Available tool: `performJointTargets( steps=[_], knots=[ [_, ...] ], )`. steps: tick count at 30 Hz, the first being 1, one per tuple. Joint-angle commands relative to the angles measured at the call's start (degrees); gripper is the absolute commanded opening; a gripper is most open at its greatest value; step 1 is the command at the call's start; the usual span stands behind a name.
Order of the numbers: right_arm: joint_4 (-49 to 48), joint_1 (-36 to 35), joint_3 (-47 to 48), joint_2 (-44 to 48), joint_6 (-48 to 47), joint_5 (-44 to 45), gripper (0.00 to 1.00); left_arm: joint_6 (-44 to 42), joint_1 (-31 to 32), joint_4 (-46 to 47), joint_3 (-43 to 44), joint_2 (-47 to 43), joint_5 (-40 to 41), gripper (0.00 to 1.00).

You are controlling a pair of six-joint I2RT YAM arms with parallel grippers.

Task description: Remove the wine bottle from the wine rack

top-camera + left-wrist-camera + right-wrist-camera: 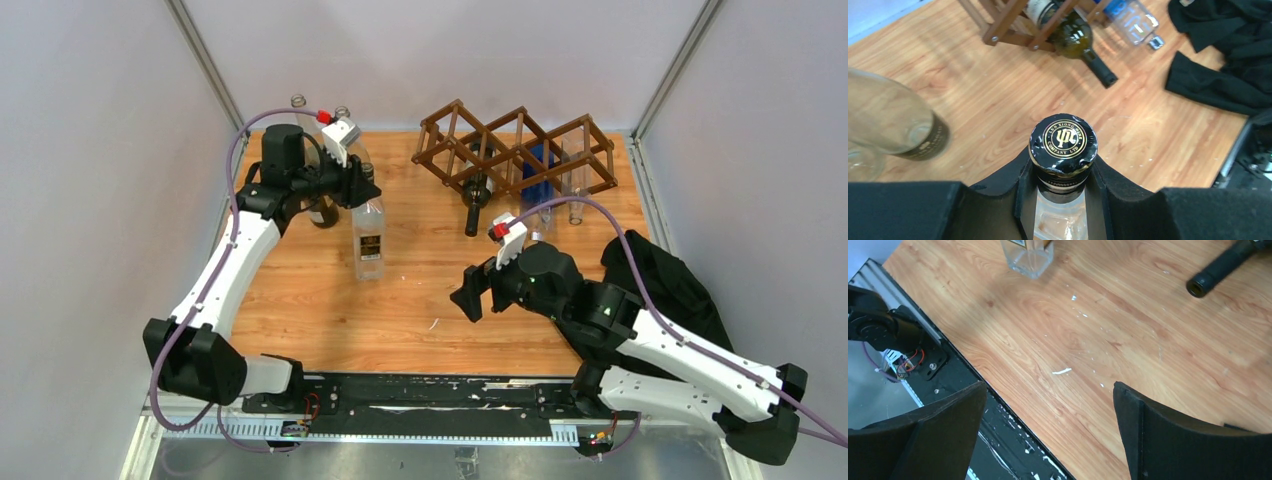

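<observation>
The clear bottle goes outward and down in my left gripper next and is released on bare tabletop beside the standing bottles, since it is upright and off the rack [515, 150].
The dark brown wine rack [515, 150] stands at the back of the table and also shows in the left wrist view [1013, 20]. A dark green wine bottle [474, 198] lies in its left cell, neck pointing forward [1075, 37]; its neck tip shows in the right wrist view [1218, 267]. My left gripper [362, 186] is shut on the neck of a clear square wine bottle [368, 238] with a black cap [1063, 141], upright left of the rack and clear of it. My right gripper [478, 292] is open and empty over the table's middle [1049, 387].
A clear bottle with a blue label [545, 170] lies in the rack's right part. More bottles [322, 208] stand behind the left gripper, one clear [888, 120]. A black cloth [665, 280] lies at the right. The black base rail [908, 335] runs along the near edge.
</observation>
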State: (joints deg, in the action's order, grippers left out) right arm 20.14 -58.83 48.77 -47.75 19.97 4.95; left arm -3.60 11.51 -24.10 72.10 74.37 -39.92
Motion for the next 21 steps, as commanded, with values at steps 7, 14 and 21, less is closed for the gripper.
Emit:
performJointTargets(
  steps=[7, 14, 21],
  knots=[
    [24.23, 0.58, 8.23, 2.62, 8.55, 11.25, 1.0, -5.29, -1.31, 7.95, 0.93, 0.93, 3.09, 0.0],
    [30.27, 1.23, 14.65, 3.76, 9.2, 17.85, 1.0, -7.63, -1.31, 12.58, -2.45, 0.92, 2.92, 0.0],
    [26.75, 1.59, 12.2, 6.51, 12.15, 25.59, 1.0, -10.63, -1.31, 18.22, -5.05, 2.17, 3.74, 0.0]
  ],
)
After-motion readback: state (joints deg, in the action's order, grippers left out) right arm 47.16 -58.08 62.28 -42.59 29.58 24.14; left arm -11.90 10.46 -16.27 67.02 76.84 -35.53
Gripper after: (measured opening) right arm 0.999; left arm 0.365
